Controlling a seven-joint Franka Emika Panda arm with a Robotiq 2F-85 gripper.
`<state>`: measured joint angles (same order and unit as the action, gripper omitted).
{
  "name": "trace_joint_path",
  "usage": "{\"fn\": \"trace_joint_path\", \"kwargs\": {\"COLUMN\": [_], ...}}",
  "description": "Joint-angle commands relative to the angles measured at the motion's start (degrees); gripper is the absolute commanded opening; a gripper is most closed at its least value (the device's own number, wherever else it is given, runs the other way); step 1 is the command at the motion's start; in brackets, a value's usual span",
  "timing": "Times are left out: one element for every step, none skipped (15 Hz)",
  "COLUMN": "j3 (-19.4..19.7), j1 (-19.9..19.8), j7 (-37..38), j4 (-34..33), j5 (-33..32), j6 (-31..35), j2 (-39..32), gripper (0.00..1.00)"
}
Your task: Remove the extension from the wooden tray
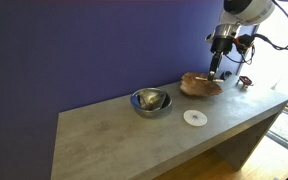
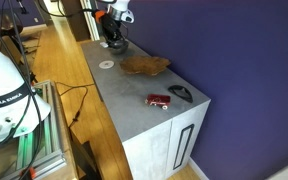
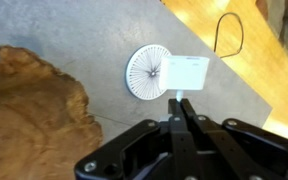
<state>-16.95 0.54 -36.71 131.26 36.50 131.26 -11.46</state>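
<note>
Next, my gripper comes down toward the white disc [image 3: 145, 72] below it and releases the extension [image 3: 185, 72] there, because that spot is clear of the wooden tray.
In the wrist view my gripper [image 3: 181, 110] is shut on the white extension [image 3: 185, 72], a small white block held by a thin stem between the fingertips. It hangs above the grey table, in front of the small flat white disc [image 3: 146, 74]. The reddish-brown wooden tray [image 3: 29, 115] lies to the left, and the extension is outside its rim. In both exterior views the gripper [image 1: 216, 68] [image 2: 114, 32] is raised beside the wooden tray [image 1: 201, 86] [image 2: 144, 66].
A shiny steel bowl [image 1: 150, 100] stands on the grey table [image 1: 134, 140] near the white disc [image 1: 194, 118]. A small red object [image 2: 159, 100] and a black object [image 2: 181, 93] lie near the table's end. A purple wall runs behind the table. A black cable [image 3: 229, 35] lies on the wooden floor.
</note>
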Motion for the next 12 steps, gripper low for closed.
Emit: {"fn": "trace_joint_path", "kwargs": {"j3": [-1.00,-1.14,-1.45,-1.60,-0.55,-0.74,-0.75,-0.54,-0.86,-1.21,-1.72,-2.51], "j1": [3.81,5.44,6.56,7.48,7.13,7.88,8.06,7.95,8.11,8.35,8.68,8.86], "j7": [-7.04,-5.48,-5.60,-5.38,-4.57,-4.32,-4.25,-4.28,-6.43,-7.63,-8.98,-11.38], "j4": [1.54,1.79,1.76,1.74,0.84,0.85,0.85,0.85,1.27,1.79,2.62,3.46], "j5": [1.22,0.35,0.00,-0.27,0.30,0.26,0.25,0.24,1.07,2.26,3.43,5.13], "j6": [-2.13,-0.92,-1.11,-1.47,-1.15,-1.09,-1.07,-1.07,0.94,3.28,6.07,8.83], "j2": [0.76,0.46,0.35,0.31,-0.29,-0.33,-0.33,-0.34,-0.44,-0.44,-0.24,0.16], "gripper": [0.01,0.01,0.01,0.01,0.01,0.04,0.04,0.01,0.01,0.01,0.01,0.01]}}
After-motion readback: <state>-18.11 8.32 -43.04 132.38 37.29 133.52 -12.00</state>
